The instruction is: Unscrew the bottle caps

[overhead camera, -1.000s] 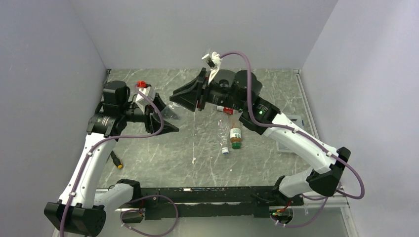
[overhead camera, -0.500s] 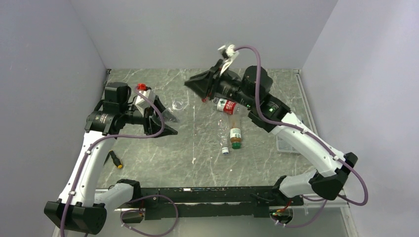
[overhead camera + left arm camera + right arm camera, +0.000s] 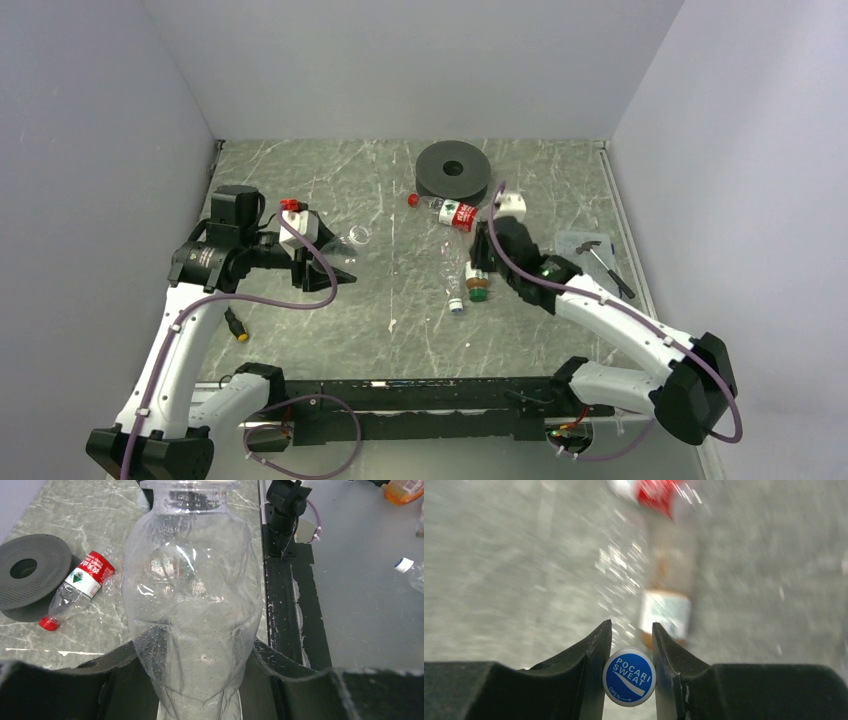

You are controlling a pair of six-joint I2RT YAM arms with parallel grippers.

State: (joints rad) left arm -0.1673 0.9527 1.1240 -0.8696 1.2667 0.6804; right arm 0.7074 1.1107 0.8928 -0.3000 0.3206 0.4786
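I should bring my right gripper down and back to free the blue cap (image 3: 629, 677) beside the green cap, because that bare tabletop is below and back of the gripper.
My left gripper (image 3: 328, 262) (image 3: 195, 650) is shut on a plain clear bottle (image 3: 345, 247) (image 3: 192, 595) and holds it above the table's left side, its neck open and capless. My right gripper (image 3: 482, 262) (image 3: 630, 630) is shut on a blue cap (image 3: 629, 677), low over the amber-brown bottle (image 3: 477, 276) (image 3: 669, 605), which lies on the table with a green cap. The red-label bottle (image 3: 452, 211) (image 3: 82, 580) lies behind it, red cap on. The second clear bottle (image 3: 455, 282) lies beside the amber one, with a blue-white cap.
A black spool (image 3: 453, 170) (image 3: 30, 575) lies at the back middle. A clear tray with a small hammer (image 3: 597, 254) sits at the right. A small yellow-and-black object (image 3: 236, 326) lies near the left arm.
My right arm has swung down from high at the back to low over the amber bottle, uncovering the spool. My left gripper has shifted slightly with the clear bottle.
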